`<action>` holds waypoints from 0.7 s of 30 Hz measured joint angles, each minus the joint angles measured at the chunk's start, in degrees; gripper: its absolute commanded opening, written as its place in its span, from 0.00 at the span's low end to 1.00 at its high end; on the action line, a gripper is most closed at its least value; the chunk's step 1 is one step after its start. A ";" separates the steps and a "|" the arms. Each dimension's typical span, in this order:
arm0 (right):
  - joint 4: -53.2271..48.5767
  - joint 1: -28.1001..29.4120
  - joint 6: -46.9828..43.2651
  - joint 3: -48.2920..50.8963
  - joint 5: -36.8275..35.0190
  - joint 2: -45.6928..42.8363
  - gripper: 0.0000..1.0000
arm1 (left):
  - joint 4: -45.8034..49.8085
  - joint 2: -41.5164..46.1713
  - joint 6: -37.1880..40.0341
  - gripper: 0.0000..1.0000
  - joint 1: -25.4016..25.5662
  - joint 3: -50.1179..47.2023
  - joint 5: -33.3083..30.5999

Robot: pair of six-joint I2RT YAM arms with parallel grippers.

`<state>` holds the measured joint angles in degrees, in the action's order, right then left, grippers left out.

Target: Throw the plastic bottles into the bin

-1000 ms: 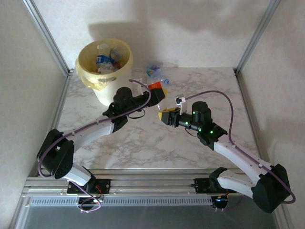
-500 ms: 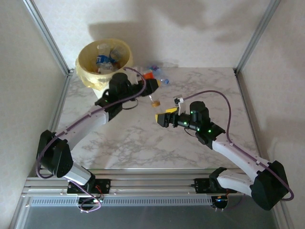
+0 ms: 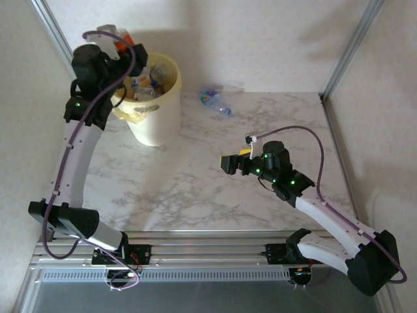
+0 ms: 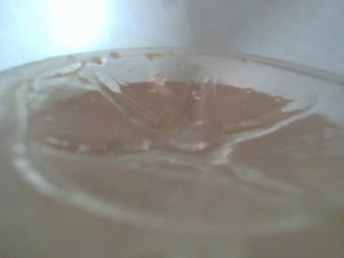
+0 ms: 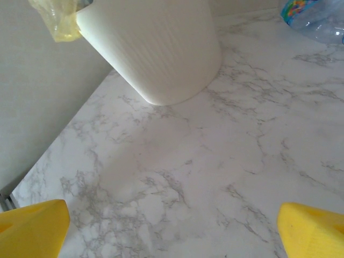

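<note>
My left gripper lowers toward the bin's opening (image 3: 150, 81) next and releases the clear plastic bottle there, since the opening with the crushed bottles lies below the gripper.
My left gripper (image 3: 120, 40) is raised over the far left rim of the bin (image 3: 159, 114), shut on a clear plastic bottle (image 3: 109, 30). In the left wrist view the bottle's ribbed clear base (image 4: 172, 129) sits pressed right up to the lens and hides the fingers. The pale-yellow bin holds several crushed bottles (image 3: 146, 81). One more bottle with a blue label (image 3: 214, 99) lies on the table to the right of the bin. My right gripper (image 3: 229, 163) hovers over the middle of the table, open. Its yellow fingertips (image 5: 32, 228) stand wide apart with only marble between them.
The marble table (image 3: 195, 189) is fenced by metal frame posts (image 3: 62, 45) and pale walls. In the right wrist view the bin's white wall (image 5: 156, 48) rises ahead left, and the lying bottle (image 5: 317, 16) shows at the top right.
My left arm swung from the table's middle up and left to above the bin, carrying the bottle. My right gripper opened wide and stayed near the table's centre.
</note>
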<state>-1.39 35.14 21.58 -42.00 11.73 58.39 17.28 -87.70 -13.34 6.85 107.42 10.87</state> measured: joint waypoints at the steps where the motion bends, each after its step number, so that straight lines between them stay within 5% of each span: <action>1: -0.22 -0.04 -0.02 0.00 -0.20 0.00 0.99 | 0.59 -1.05 0.92 0.47 -1.07 1.05 -1.18; 11: -1.97 -0.26 -0.02 0.00 -1.27 0.13 0.99 | 9.29 -17.62 7.72 0.57 -4.35 11.47 -9.73; 15: -2.80 -0.39 -0.02 -0.11 -1.53 1.09 0.99 | 13.44 -25.40 9.16 0.94 -4.83 19.45 -12.76; 21: -3.19 -0.61 0.00 -0.22 -1.95 2.01 0.99 | 18.01 -31.26 8.61 1.00 -5.60 28.20 -15.32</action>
<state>-4.58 34.52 21.58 -42.22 9.78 60.40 35.29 -118.96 -4.73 1.26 135.61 -4.45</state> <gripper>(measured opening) 0.990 0.994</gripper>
